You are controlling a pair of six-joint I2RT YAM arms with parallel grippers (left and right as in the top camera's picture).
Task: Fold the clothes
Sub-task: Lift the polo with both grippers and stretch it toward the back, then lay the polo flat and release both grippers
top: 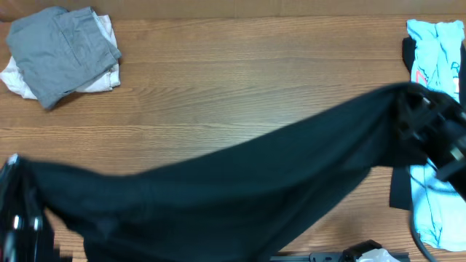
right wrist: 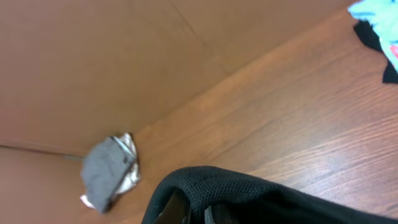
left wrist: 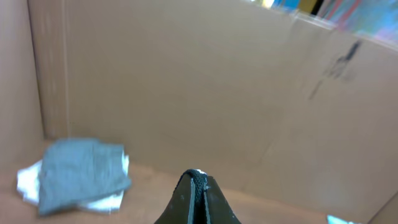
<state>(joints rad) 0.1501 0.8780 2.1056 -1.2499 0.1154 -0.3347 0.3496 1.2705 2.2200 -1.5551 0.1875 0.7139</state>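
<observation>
The spot on the tabletop (top: 140, 76) (left wrist: 147, 190) beside the grey piece lies outward of and below the gripper, so next my left gripper will lower outward and release the T-shirt's end there.
The black T-shirt (top: 240, 182) hangs stretched in a long band across the table, held up at both ends. My left gripper (top: 16, 196) at the left edge is shut on one end; in the left wrist view a thin fold of black cloth (left wrist: 199, 182) sits pinched between the closed fingers (left wrist: 184, 202). At the right edge my right gripper (top: 426, 124) is shut on the other end, and black fabric (right wrist: 249, 193) drapes over its fingers (right wrist: 171, 208). A folded grey piece on white (top: 62, 52) lies at the back left.
A light-blue shirt with red print (top: 437, 65) lies along the right edge over a dark piece (top: 400, 185). Cardboard walls (left wrist: 205, 81) rise behind the wooden table (top: 233, 80). A white and black object (top: 368, 253) sits at the front edge.
</observation>
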